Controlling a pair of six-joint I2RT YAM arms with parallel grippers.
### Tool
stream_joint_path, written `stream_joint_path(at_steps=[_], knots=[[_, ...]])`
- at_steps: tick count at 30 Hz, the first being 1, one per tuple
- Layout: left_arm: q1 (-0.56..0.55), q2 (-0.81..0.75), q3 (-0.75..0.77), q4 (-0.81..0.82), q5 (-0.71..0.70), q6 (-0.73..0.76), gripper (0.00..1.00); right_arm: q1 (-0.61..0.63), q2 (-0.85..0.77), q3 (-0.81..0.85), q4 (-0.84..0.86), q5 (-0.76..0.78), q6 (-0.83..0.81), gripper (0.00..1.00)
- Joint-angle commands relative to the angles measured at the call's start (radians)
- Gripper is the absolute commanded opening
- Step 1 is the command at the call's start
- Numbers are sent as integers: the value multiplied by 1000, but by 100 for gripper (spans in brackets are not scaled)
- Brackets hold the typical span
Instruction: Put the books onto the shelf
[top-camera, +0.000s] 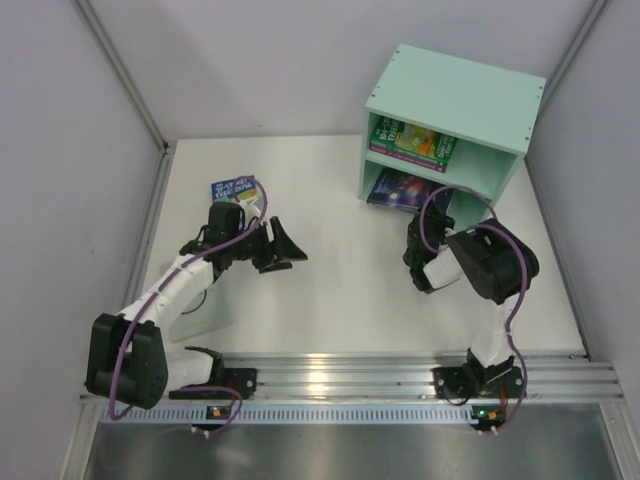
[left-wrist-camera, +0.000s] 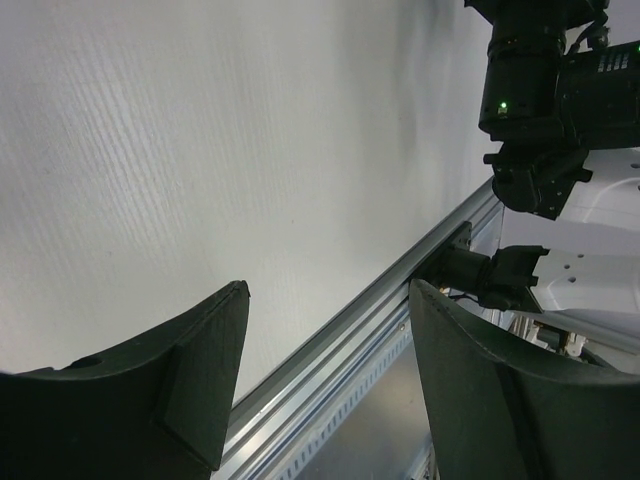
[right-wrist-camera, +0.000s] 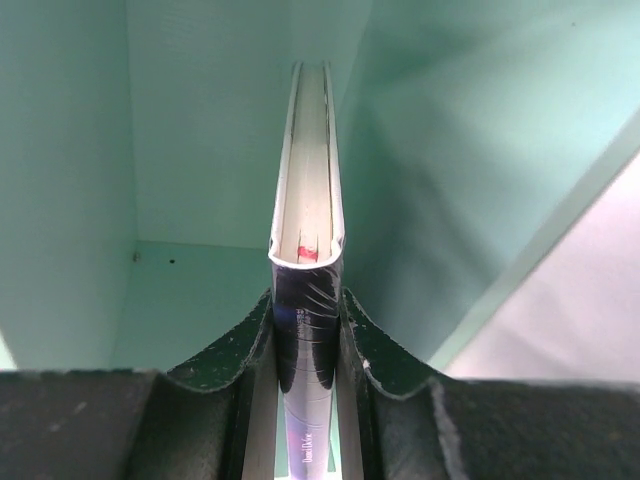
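Observation:
The book's near edge still sticks out. My right gripper will push outward next, sliding the dark blue-purple book (top-camera: 398, 188) deeper into the shelf's lower section (top-camera: 464, 205) to release it there.
The mint-green shelf (top-camera: 455, 105) stands at the back right. A green-and-purple book (top-camera: 412, 143) lies in its upper compartment. A dark blue-purple book (top-camera: 398, 188) sticks out of the lower compartment, and my right gripper (top-camera: 420, 228) is at its near edge. In the right wrist view that gripper (right-wrist-camera: 305, 300) is shut on the book's spine (right-wrist-camera: 308, 180), with the shelf's green walls (right-wrist-camera: 60, 200) around it. A blue book with a yellow picture (top-camera: 236, 191) lies flat on the table at the back left. My left gripper (top-camera: 285, 248) hovers just in front of it, open and holding nothing (left-wrist-camera: 328, 290).
Grey side walls close in the white table (top-camera: 340, 270) on the left, right and back. An aluminium rail (top-camera: 400, 375) runs along the near edge, where both arm bases sit. The right arm's base (left-wrist-camera: 540, 110) shows in the left wrist view.

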Motion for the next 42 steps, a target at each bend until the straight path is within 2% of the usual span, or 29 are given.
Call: stream_joint_path(at_steps=[1,6,11,27,30,31,34,38,42], knots=[[4,-23,-9,65,35,15,70,-52,2,57,275,-48,14,0],[4,-28,-1,69,33,10,70,-98,46,92,277,-182,20,0],[4,-31,-3,74,31,7,70,-89,58,100,277,-140,22,0],[4,-56,-4,60,31,15,70,-69,161,181,278,-143,59,0],[4,-54,-4,63,35,13,70,-69,163,184,277,-163,46,11],[4,-53,-4,65,36,13,70,-69,161,180,277,-171,54,18],[4,-51,-1,65,36,13,70,-71,153,158,261,-189,86,28],[4,-54,-3,62,38,16,70,-75,95,134,156,-234,106,33],[4,-59,-6,62,35,16,70,-78,40,115,70,-258,112,44]])
